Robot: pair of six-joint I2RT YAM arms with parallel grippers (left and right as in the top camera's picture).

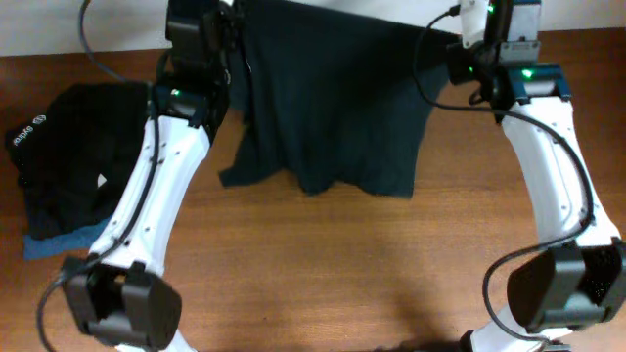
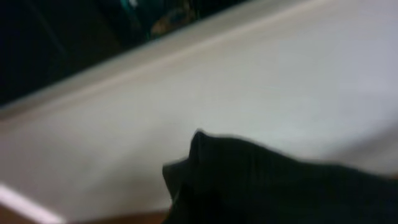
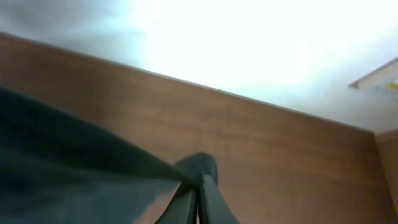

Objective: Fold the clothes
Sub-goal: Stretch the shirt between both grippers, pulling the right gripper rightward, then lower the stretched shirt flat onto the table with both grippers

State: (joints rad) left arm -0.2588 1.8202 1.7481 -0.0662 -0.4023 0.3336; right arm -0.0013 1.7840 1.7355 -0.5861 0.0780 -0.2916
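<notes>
The shirt still hangs in the air from both grippers, with its lower hem swinging, so my right gripper should next move down and back to lay the shirt out on the wood, and only then release its corner.
A large dark T-shirt hangs stretched between my two grippers at the far side of the table, its lower hem swinging above the wood. My left gripper holds its left top corner. My right gripper holds the right top corner. In the right wrist view the gripper is shut, with a bunched tip of the shirt pinched between its fingers. In the left wrist view black fabric fills the lower middle and hides the fingers.
A heap of other clothes lies at the left edge: a black garment with white lettering on top of a blue denim piece. Bare brown tabletop runs across the front between the two arm bases.
</notes>
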